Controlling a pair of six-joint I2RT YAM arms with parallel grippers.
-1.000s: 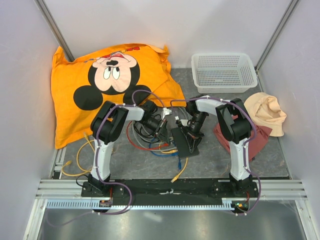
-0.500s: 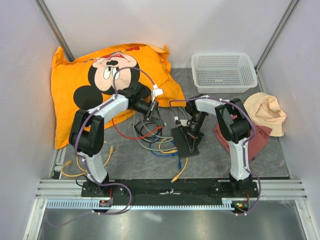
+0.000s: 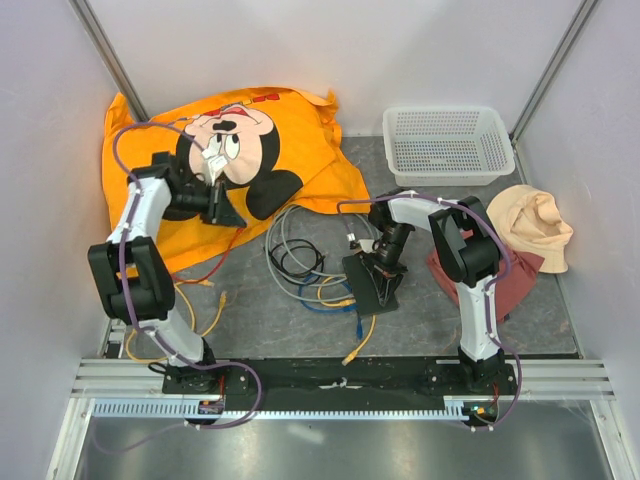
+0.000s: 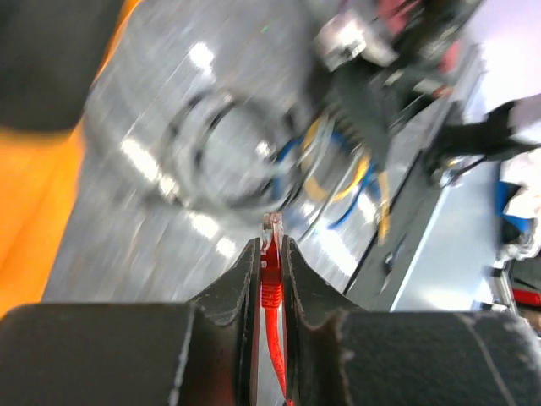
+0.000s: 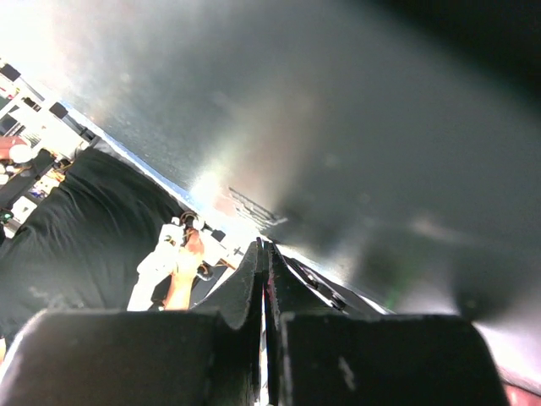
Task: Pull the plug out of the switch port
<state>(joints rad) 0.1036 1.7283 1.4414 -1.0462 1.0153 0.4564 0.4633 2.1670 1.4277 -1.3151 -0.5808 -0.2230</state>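
I will next bring my left gripper back and down beside the yellow cables, and there it will let go of the red plug (image 4: 270, 264).
The switch (image 3: 365, 287) is a flat black box lying tilted in the middle of the grey mat, with blue and yellow cables at its near end. My right gripper (image 3: 383, 265) is shut and pressed down on its top; in the right wrist view its fingers (image 5: 265, 251) meet with nothing between them, against a blurred dark surface. My left gripper (image 3: 233, 213) hangs over the edge of the orange pillow, far left of the switch. It is shut on the red plug (image 4: 270, 264), whose clear tip pokes past the fingertips. The red cable (image 3: 215, 262) trails down from it.
An orange Mickey Mouse pillow (image 3: 260, 130) covers the back left. A grey cable coil (image 3: 290, 250) lies between the arms, and yellow cables (image 3: 150, 335) lie by the left base. At the back right stands a white mesh basket (image 3: 447, 143); a peach hat (image 3: 535, 225) lies on maroon cloth (image 3: 520, 280).
My left arm has swung from beside the switch far to the left over the pillow, carrying the red plug and dragging its cable along. The right arm has stayed on the switch.
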